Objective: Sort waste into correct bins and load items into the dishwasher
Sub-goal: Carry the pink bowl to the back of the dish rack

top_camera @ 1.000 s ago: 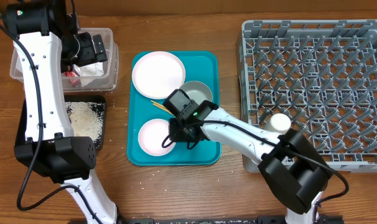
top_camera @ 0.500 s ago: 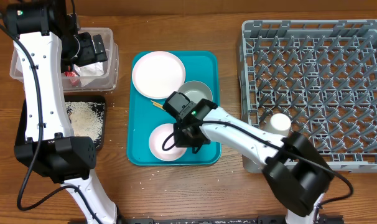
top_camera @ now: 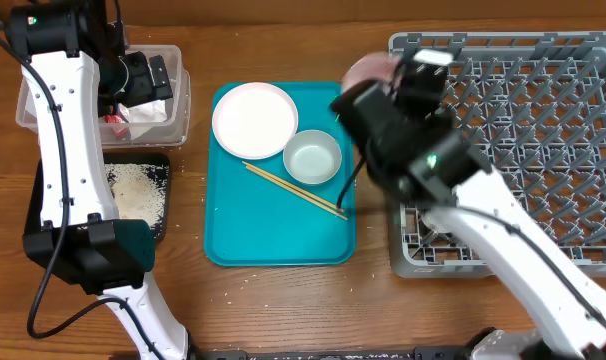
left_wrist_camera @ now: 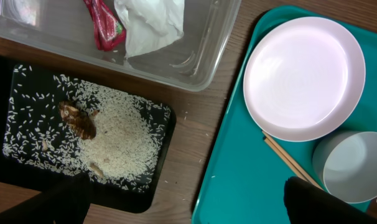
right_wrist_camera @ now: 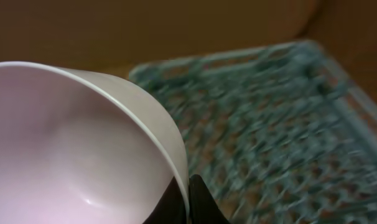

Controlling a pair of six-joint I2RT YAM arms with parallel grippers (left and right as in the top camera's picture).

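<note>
The pale-pink bowl still hangs outside the grey dish rack. My right gripper will next swing over the rack, tilting the bowl, and then go down into the rack's far corner nearest the teal tray [right_wrist_camera: 167, 93].
My right gripper [top_camera: 388, 85] is shut on the rim of a pale-pink bowl [top_camera: 366, 68] and holds it in the air at the far left corner of the grey dish rack [top_camera: 543, 90]. In the right wrist view the fingers [right_wrist_camera: 187, 199] pinch the bowl's [right_wrist_camera: 83, 143] rim above the blurred rack [right_wrist_camera: 269, 137]. On the teal tray [top_camera: 273, 240] lie a pale plate [top_camera: 253, 118], a small bowl [top_camera: 312, 157] and chopsticks [top_camera: 295, 188]. My left gripper [top_camera: 148, 78] is open and empty over the clear tub [top_camera: 178, 60]; its fingers [left_wrist_camera: 188, 208] stand wide apart.
The clear tub [left_wrist_camera: 207, 56] holds the red wrapper [left_wrist_camera: 104, 28] and the white napkin [left_wrist_camera: 148, 25]. The black tray [left_wrist_camera: 27, 186] holds rice [left_wrist_camera: 120, 134] and a brown scrap [left_wrist_camera: 79, 121]. Stray grains lie on the wood. My right arm hides the rack's front left part.
My right gripper lifted the pale-pink bowl off the teal tray and swung it up and right to the rack's far left corner. The chopsticks are uncovered. The left arm has not moved.
</note>
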